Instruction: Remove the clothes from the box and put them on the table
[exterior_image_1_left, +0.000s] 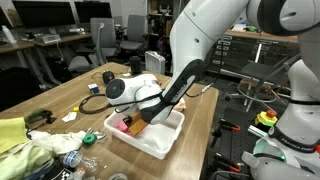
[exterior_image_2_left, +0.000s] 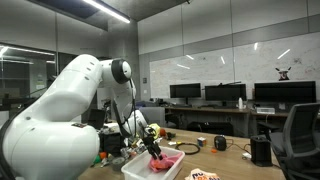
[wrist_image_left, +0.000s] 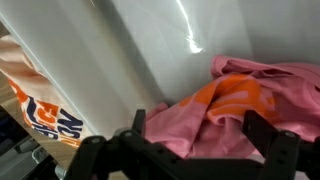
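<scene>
The robot's gripper will next stay low in the box and bring both fingers together on the fold of pink cloth, since that lies between its spread fingers.
A white box stands near the wooden table's front edge, and it also shows in the other exterior view. Pink and orange clothes lie bunched inside it, and they show in both exterior views. My gripper reaches down into the box. Its two black fingers are spread, one on each side of a fold of pink cloth. In both exterior views the gripper is low inside the box, over the clothes.
A yellow-green cloth and clear plastic bottles lie on the table beside the box. A black cable lies further back. A black cylinder stands on the table. An orange-printed white bag lies outside the box wall.
</scene>
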